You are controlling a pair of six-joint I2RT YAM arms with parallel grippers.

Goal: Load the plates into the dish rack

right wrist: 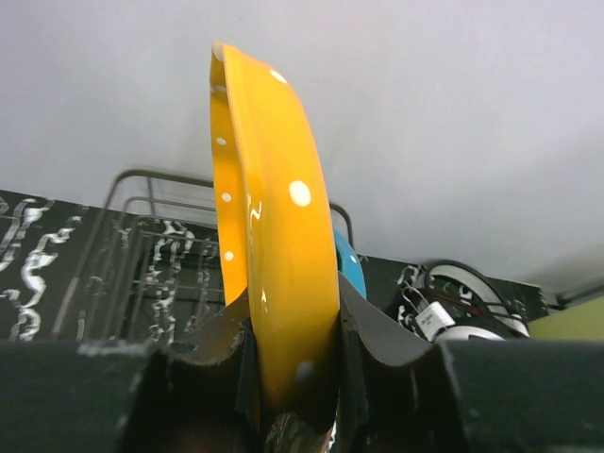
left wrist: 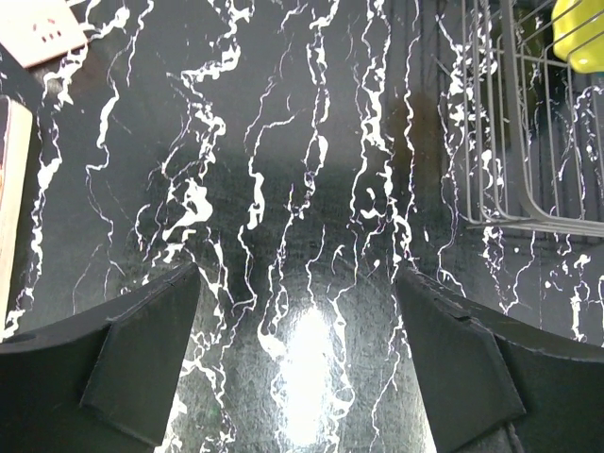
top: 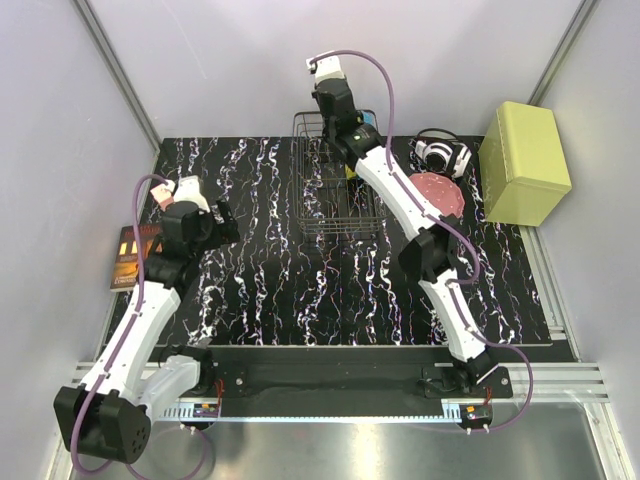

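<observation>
My right gripper is holding the orange plate upright above the wires, so next it should lower the plate into the rack (top: 339,171) beside the yellow-green plate and let go of it there.
My right gripper (right wrist: 293,326) is shut on the orange plate (right wrist: 274,236) and holds it upright, edge-on, above the far end of the black wire dish rack (right wrist: 142,255). In the top view the right gripper (top: 335,105) hides this plate over the rack (top: 335,190). The blue plate (right wrist: 350,266) stands behind the orange one. A sliver of the yellow-green plate (left wrist: 580,33) shows in the rack (left wrist: 528,142). The pink plate (top: 437,190) lies flat on the table right of the rack. My left gripper (left wrist: 297,283) (top: 222,222) is open and empty over the marbled table, left of the rack.
White headphones (top: 442,153) and a yellow-green box (top: 522,160) sit at the back right. A book (top: 130,256) lies on the table's left edge, and a white power strip (left wrist: 42,33) lies near it. Grey walls close the table in.
</observation>
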